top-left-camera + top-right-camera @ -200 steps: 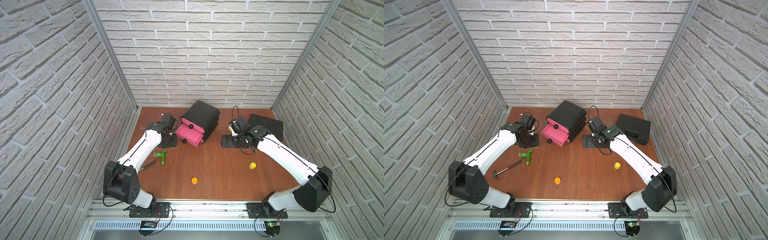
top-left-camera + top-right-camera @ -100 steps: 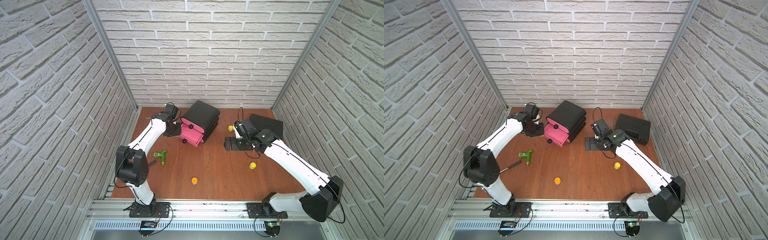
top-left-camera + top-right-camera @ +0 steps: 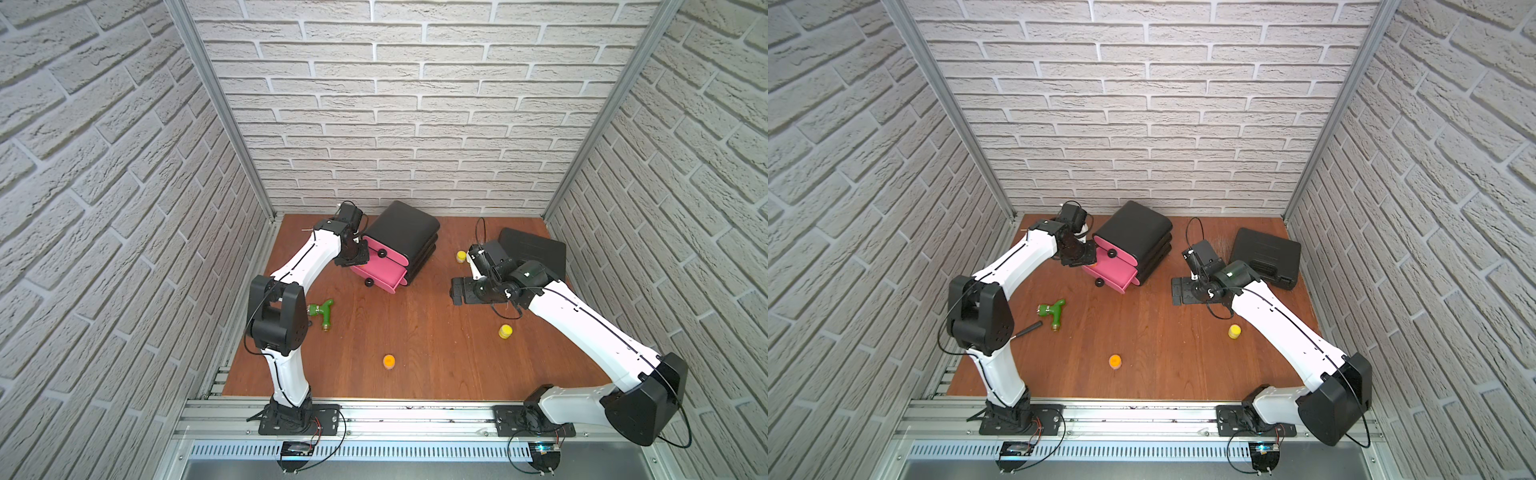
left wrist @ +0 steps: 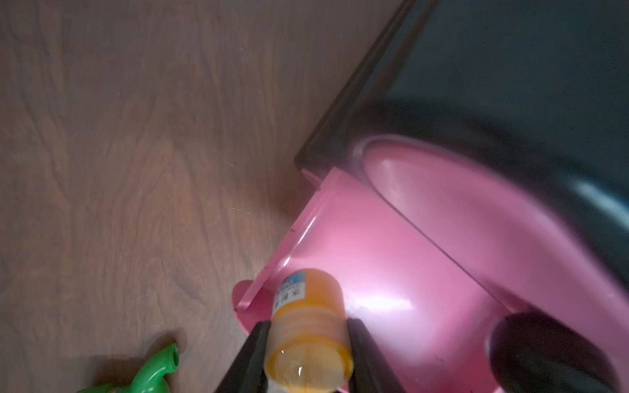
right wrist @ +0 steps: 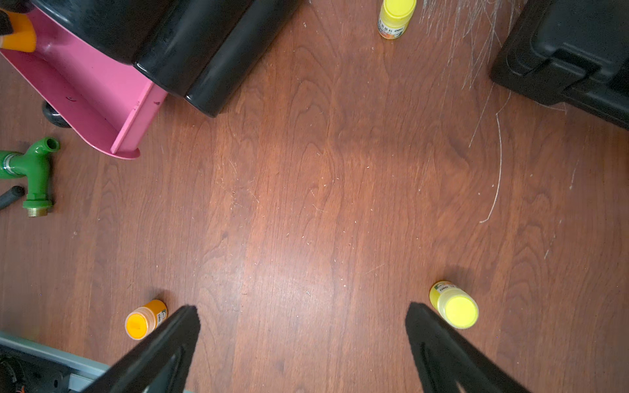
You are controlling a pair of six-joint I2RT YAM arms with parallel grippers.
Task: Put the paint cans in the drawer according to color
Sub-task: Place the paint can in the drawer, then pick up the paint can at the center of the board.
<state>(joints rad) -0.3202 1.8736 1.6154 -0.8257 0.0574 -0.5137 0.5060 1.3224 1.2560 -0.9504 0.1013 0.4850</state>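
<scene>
I need to lower the orange can in my left gripper next, beside the drawer's side, onto the bare pink bottom of the open drawer (image 3: 378,277) (image 4: 357,278) below, and let go of it.
The drawer cabinet (image 3: 409,226) (image 3: 1138,228) is black with pink fronts, and a lower drawer (image 3: 378,277) (image 3: 1108,279) (image 5: 85,92) is pulled out. My left gripper (image 3: 353,258) (image 3: 1080,258) (image 4: 306,328) is shut on an orange paint can (image 4: 308,326) (image 5: 18,37), held over the left end of the open drawer. My right gripper (image 3: 457,291) (image 3: 1177,291) (image 5: 303,311) stands open and empty above the table. Another orange can (image 3: 389,361) (image 3: 1115,360) (image 5: 143,320) stands near the front. A yellow can (image 3: 505,331) (image 3: 1234,331) (image 5: 454,306) stands at the right, and another yellow can (image 3: 461,256) (image 5: 394,17) near the back.
A green T-shaped piece (image 3: 324,312) (image 3: 1053,312) (image 5: 34,170) and a black-handled tool (image 3: 1027,329) lie left of centre. A flat black case (image 3: 534,249) (image 3: 1264,257) (image 5: 571,51) sits at the back right. Brick walls close in three sides.
My left gripper has carried the orange can back and to the right, up to the open drawer. The right arm has swung outward a little, and its gripper stays open.
</scene>
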